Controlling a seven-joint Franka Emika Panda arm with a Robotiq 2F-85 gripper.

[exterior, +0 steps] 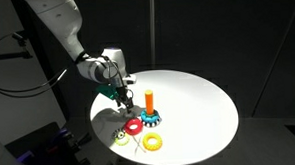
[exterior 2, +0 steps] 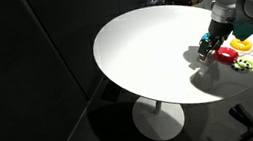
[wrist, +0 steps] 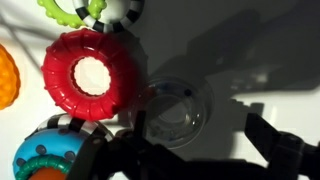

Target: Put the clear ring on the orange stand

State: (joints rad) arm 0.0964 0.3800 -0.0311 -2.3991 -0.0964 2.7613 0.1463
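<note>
My two open fingers have that rim between them, so my gripper will move down onto the clear ring's rim [wrist: 203,118] on the side away from the red ring [wrist: 93,75].
The clear ring [wrist: 175,112] lies flat on the white table, faint and see-through, just right of the red ring [wrist: 93,75]. My gripper [wrist: 200,135] is open and low over it. The clear ring sits between the dark fingers, closer to the left one, and nothing is gripped. In both exterior views the gripper [exterior: 118,94] [exterior 2: 207,50] hangs just above the table beside the toys, and the clear ring is too faint to make out. The orange stand [exterior: 148,100] rises upright from its teal gear base [exterior: 149,118], close to the gripper. The base's edge shows in the wrist view [wrist: 45,162].
The red ring [exterior: 135,125] lies next to the stand base. A yellow ring [exterior: 150,142] and a green-and-white toy [exterior: 121,137] lie nearer the table's edge. The round white table [exterior 2: 143,48] stands on a pedestal, with dark surroundings.
</note>
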